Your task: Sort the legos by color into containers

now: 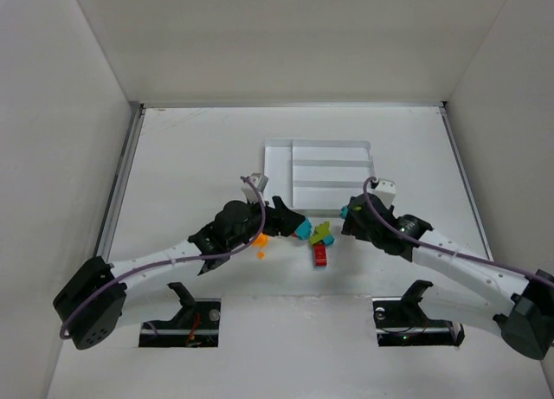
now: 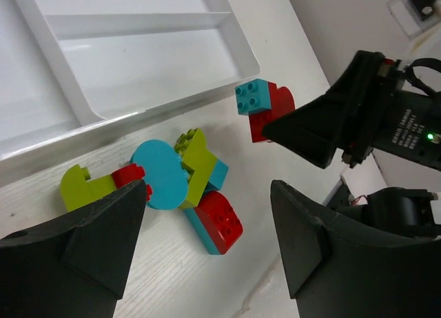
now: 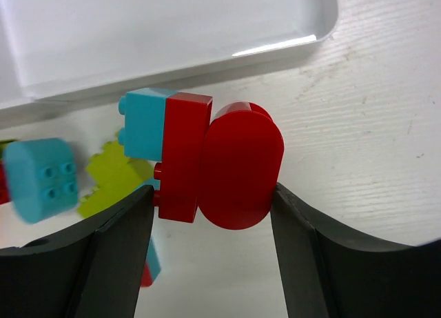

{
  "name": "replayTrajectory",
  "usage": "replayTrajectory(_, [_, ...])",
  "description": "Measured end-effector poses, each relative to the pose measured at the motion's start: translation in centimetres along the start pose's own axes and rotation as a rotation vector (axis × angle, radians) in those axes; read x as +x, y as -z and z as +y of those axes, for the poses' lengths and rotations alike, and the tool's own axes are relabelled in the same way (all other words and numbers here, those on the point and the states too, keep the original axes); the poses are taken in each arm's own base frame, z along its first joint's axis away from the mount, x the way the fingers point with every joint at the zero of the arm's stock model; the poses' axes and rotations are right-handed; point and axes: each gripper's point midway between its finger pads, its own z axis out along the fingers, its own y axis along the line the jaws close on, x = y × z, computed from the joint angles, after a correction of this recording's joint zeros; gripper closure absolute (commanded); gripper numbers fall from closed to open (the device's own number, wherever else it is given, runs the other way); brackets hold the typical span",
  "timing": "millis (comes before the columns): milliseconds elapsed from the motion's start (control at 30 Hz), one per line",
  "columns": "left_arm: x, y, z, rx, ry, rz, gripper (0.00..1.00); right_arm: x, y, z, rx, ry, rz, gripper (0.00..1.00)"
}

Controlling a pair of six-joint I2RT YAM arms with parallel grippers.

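Observation:
I should move my left gripper across the lego pile toward my right gripper before I close on the teal brick (image 1: 344, 212) (image 2: 253, 97).
My right gripper (image 3: 213, 194) is shut on a cluster of joined legos, a red rounded brick (image 3: 241, 159), a red flat brick and a teal brick (image 3: 143, 121), held just off the table by the white tray's (image 3: 138, 42) near corner. It shows in the top view (image 1: 348, 217) and the left wrist view (image 2: 324, 125). My left gripper (image 2: 207, 197) is open and empty over a pile of lime (image 2: 196, 163), teal (image 2: 158, 173) and red (image 2: 220, 221) legos lying in front of the tray (image 2: 138, 63). In the top view it (image 1: 293, 224) is left of the pile (image 1: 322, 243).
Two small orange legos (image 1: 260, 241) lie on the table beside my left arm. The tray (image 1: 279, 157) stands behind both grippers, its compartments bare. White walls enclose the table on the left, right and back.

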Motion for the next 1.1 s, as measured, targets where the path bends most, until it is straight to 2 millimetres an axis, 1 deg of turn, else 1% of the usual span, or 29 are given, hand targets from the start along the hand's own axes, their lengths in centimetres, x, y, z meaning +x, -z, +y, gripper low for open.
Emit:
replayTrajectory(67, [-0.3, -0.6, -0.7, 0.012, 0.016, 0.007, 0.3, -0.3, 1.0, 0.7, -0.052, 0.003, -0.015, 0.39])
replayTrajectory(133, [-0.8, -1.1, -1.4, 0.024, 0.036, 0.009, 0.3, -0.1, 1.7, 1.6, -0.104, 0.025, -0.012, 0.39])
replayTrajectory(267, [-1.4, -1.8, -2.6, 0.047, 0.081, 0.017, 0.3, 0.6, 2.3, 3.4, -0.186, 0.072, 0.005, 0.39])
replayTrajectory(333, [-1.3, -2.0, -2.8, 0.053, 0.102, 0.026, 0.3, 0.7, 2.5, 4.2, -0.221, 0.086, 0.008, 0.39])
replayTrajectory(500, [-0.6, -2.5, -2.6, 0.041, 0.143, 0.052, 0.33, 0.6, 3.1, 6.4, -0.304, 0.109, 0.006, 0.39])
replayTrajectory(733, [0.4, -3.5, -2.8, 0.029, 0.166, 0.088, 0.34, 0.1, 4.1, 9.0, -0.402, 0.108, -0.014, 0.38])
replayTrajectory(867, [0.8, -3.9, -2.6, 0.018, 0.175, 0.1, 0.36, 0.1, 4.5, 10.0, -0.438, 0.108, -0.019, 0.38])
replayTrajectory(1100, [0.9, -4.5, -2.2, 0.004, 0.209, 0.099, 0.45, 0.3, 4.7, 11.1, -0.469, 0.115, -0.016, 0.38])
